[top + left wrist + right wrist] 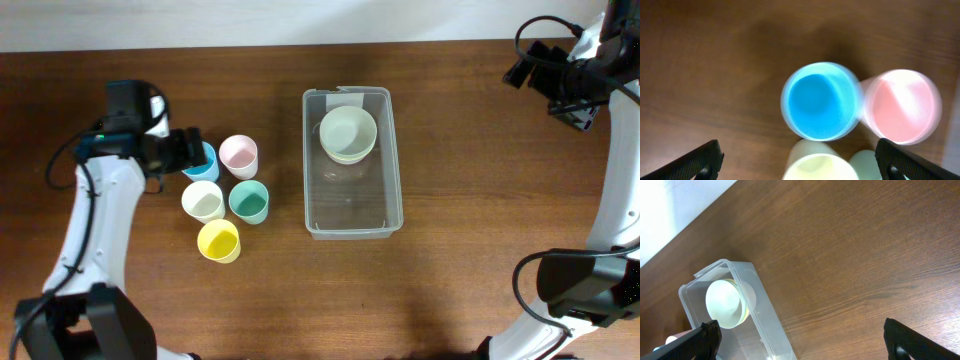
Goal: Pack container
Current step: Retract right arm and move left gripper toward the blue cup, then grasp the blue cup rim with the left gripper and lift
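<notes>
My left gripper lowers down onto the blue cup [205, 163] next, toward the rim's open side facing bare wood, because the pink cup crowds the cup's other side.
The clear container [392, 190] stands mid-table with pale green bowls [348, 133] stacked at its far end; it also shows in the right wrist view [767, 325]. Left of it stand a blue cup [205, 163], a pink cup [239, 154], a cream cup [203, 201], a teal cup [249, 201] and a yellow cup [219, 240]. My left gripper [188, 152] is open and empty above the blue cup [820, 101], with the pink cup [901, 106] beside it. My right gripper [560, 85] is open and empty, high at the far right.
A white wall strip runs along the table's far edge [300, 20]. Bare wood [490, 200] lies between the container and the right arm. The arm bases stand at the front left [90, 320] and front right [585, 290].
</notes>
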Robot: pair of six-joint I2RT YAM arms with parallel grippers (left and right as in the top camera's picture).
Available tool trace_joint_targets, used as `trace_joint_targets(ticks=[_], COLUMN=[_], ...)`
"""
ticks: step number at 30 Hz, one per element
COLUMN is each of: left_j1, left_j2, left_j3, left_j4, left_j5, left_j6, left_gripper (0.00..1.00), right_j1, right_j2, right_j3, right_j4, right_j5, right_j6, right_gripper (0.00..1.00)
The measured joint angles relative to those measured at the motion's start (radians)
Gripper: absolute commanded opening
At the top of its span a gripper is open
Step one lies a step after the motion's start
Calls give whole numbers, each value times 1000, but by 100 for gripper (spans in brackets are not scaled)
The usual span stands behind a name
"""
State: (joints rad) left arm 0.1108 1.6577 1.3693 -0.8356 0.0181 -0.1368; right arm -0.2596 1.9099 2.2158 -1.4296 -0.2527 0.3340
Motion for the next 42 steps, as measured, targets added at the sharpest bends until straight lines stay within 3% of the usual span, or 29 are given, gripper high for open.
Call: trace_joint_targets(ticks=[6,12,14,19,22,30,36,42], left_j1=[88,95,95,95,97,113,103,-18], left_j2=[93,212,241,266,266,266,258,163], left_j3=[2,2,2,2,5,89,312,499], left_j4=[-11,27,53,93,98,26,-159,-254], left_j5=[63,93,98,104,106,106,135,168], left_j6=[-29,-34,-34,-32,-29,-25,-25,-24], left_gripper=[93,74,63,15,1,1,0,0], right_j1=[0,0,0,0,0,0,0,0], right_j2=[0,0,0,0,0,0,0,0], right_j3=[0,0,0,0,0,0,0,0], right_j4=[0,0,0,0,0,0,0,0], right_j5=[0,0,0,0,0,0,0,0], right_j6=[0,-1,0,0,0,0,-1,-1], right_gripper=[99,99,99,99,99,99,99,99])
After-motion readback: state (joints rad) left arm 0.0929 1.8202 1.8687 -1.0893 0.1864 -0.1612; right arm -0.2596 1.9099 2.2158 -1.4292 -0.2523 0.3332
